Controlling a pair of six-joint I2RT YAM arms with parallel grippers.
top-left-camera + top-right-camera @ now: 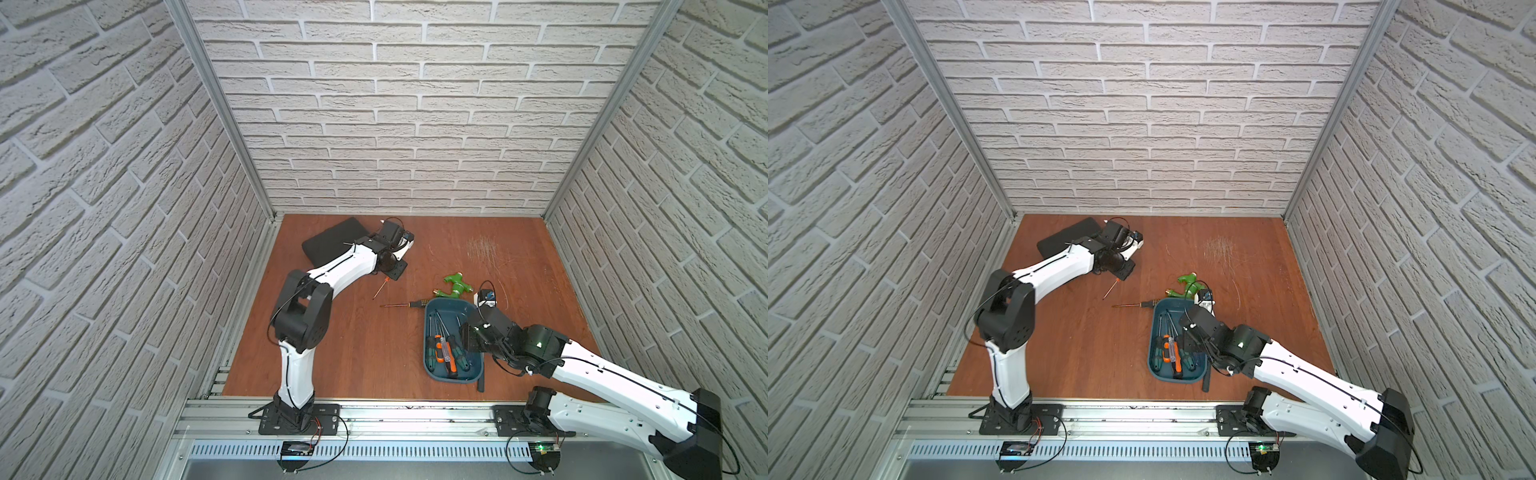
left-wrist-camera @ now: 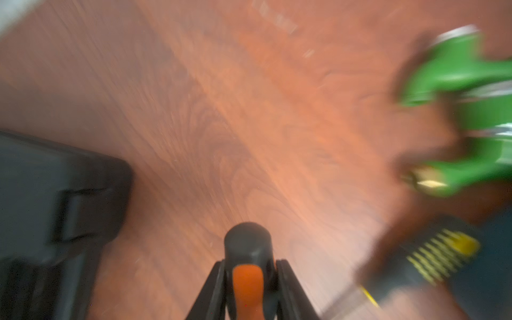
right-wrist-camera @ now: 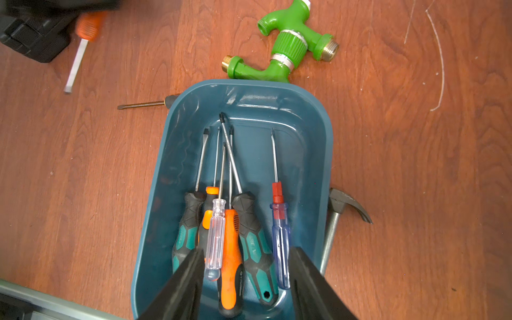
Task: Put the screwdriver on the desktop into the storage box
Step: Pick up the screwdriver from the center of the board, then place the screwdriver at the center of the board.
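Observation:
I should next move my left gripper back and down to release the screwdriver on the bare tabletop beside the storage box, because that patch is below the gripper, nearer my base.
My left gripper (image 2: 250, 261) is shut on the black-and-orange handle of a screwdriver (image 1: 89, 288), near the black tool case. Its shaft slants down toward the desktop (image 1: 353, 353) and also shows in a top view (image 1: 1111, 289). A second screwdriver (image 1: 401, 304) with a black-and-yellow handle lies flat on the desktop, its handle against the far end of the storage box (image 1: 451, 301). Several screwdrivers lie inside the teal storage box (image 3: 177, 155). My right gripper (image 3: 248, 250) hangs open over the box's near end, holding nothing.
A green hose fitting (image 1: 455, 286) lies just beyond the storage box. The black tool case (image 1: 332, 241) sits at the far left, behind my left arm. A hammer (image 3: 332, 230) lies along the box's right side. Pale scratches (image 1: 482, 249) mark the far right of the board.

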